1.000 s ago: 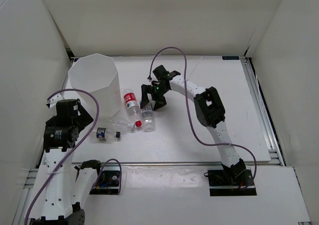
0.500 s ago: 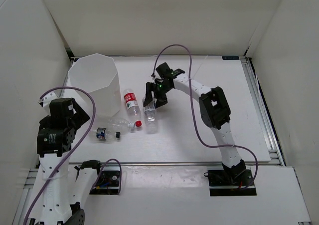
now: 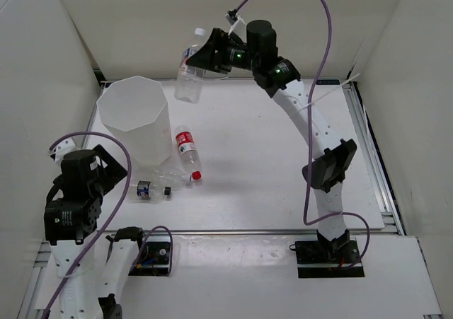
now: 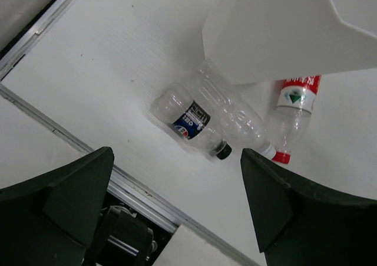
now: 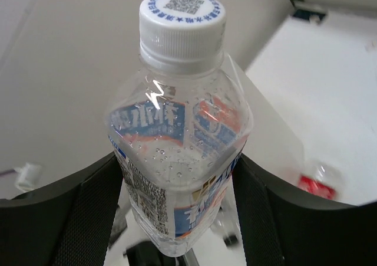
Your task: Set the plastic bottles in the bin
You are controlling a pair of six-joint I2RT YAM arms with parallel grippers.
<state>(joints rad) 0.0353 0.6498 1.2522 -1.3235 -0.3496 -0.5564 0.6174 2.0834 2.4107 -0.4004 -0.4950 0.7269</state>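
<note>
The robot's right gripper will next carry the bottle to the left in the top view, over the bin's opening [image 3: 132, 104], and let it go.
My right gripper [image 3: 203, 56] is shut on a clear plastic bottle [image 3: 189, 71] with a blue and red label and a white cap. It holds that bottle high in the air, behind and to the right of the bin's rim. In the right wrist view the bottle [image 5: 177, 154] fills the gap between both fingers [image 5: 88, 213]. The tall translucent white bin [image 3: 136, 124] stands at the left. Three bottles lie by its base: a red-labelled one [image 3: 187, 148], a clear one [image 3: 168, 175] and a dark-labelled one [image 3: 148, 189]. My left gripper [image 4: 177, 204] hangs open above them.
The left wrist view shows the bin's wall [image 4: 265, 30] right over the lying bottles, and the metal rail of the table's near edge [image 4: 70, 142]. White walls enclose the table on three sides. The right arm's purple cable [image 3: 322, 22] arches high.
My right gripper shut on the bottle lying on the table, then lifted it high and back to the left, towards the bin. The left arm drew back a little and stayed open.
</note>
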